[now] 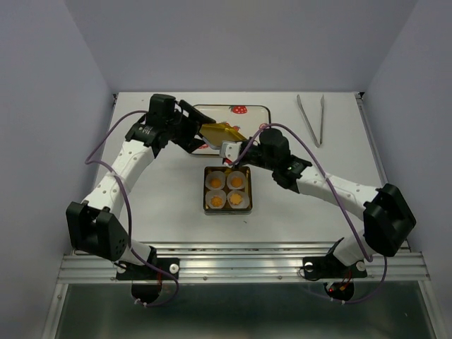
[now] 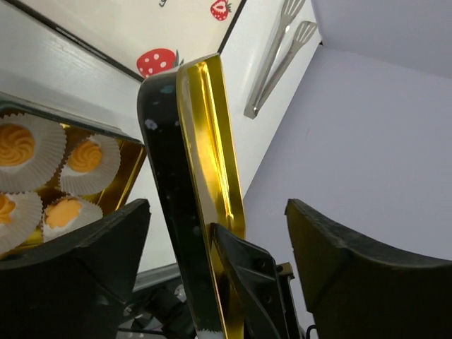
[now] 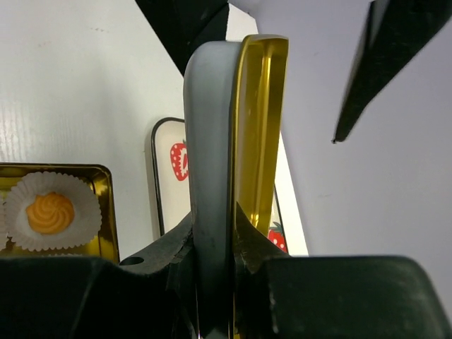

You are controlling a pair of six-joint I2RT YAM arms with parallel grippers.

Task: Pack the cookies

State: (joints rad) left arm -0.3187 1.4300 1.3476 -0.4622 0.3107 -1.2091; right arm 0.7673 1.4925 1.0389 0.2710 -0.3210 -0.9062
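Observation:
The open tin (image 1: 207,191) (image 3: 53,212) is below my right gripper and back from it. My right gripper needs to swing back and down next, turn the inside of the lid toward the tin, and then let go of the lid.
Four orange-yellow cookies (image 1: 215,182) sit in white paper cups inside a gold square tin (image 1: 207,191) at mid table. They also show in the left wrist view (image 2: 85,155), and one shows in the right wrist view (image 3: 49,212). My right gripper (image 1: 233,150) is shut on the edge of the tin's lid (image 1: 222,133), gold inside and dark outside, and holds it tilted on edge above the tin's far side (image 3: 233,127). My left gripper (image 1: 205,134) is open, its jaws either side of the lid (image 2: 201,176) without touching it.
A white board with a dark rim and printed red strawberries (image 1: 240,109) lies flat behind the lid. Metal tongs (image 1: 311,116) lie at the back right. Walls stand on three sides, and a metal rail (image 1: 240,258) runs along the near edge.

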